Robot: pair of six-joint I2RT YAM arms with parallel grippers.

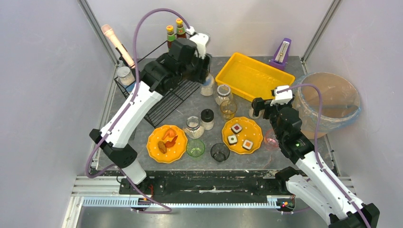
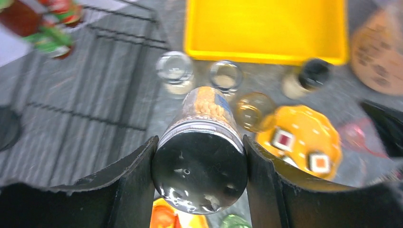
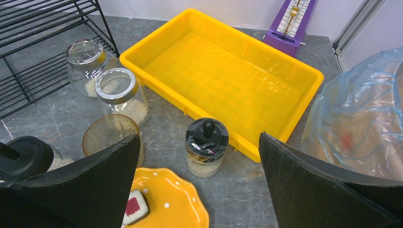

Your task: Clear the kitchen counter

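This jar goes across and down next, and my left gripper releases it. The rack's end with another jar lies below and to the gripper's left in the top view.
The dark-grey kitchen counter (image 1: 209,162) carries plates, jars and glasses. My left gripper (image 1: 206,71) is at the back, right of the black wire rack (image 1: 166,102). It is shut on the dark cap of a clear jar of pale grains with a blue label (image 1: 207,88). In the left wrist view the gripper (image 2: 199,159) clamps that jar (image 2: 204,114) on both sides. My right gripper (image 1: 259,108) is open over a small black-lidded jar (image 3: 205,147) beside the yellow tray (image 3: 223,71). Its fingers (image 3: 85,185) stand wide apart and touch nothing.
Two orange plates hold food: one front left (image 1: 166,143), one with sushi pieces (image 1: 242,134). Near them are glasses, green (image 1: 195,148), dark (image 1: 219,152), amber (image 1: 228,109) and pink (image 1: 271,140), and jars (image 1: 193,127). A bag-lined bin (image 1: 332,99) stands right, a purple metronome (image 1: 283,52) behind the tray.
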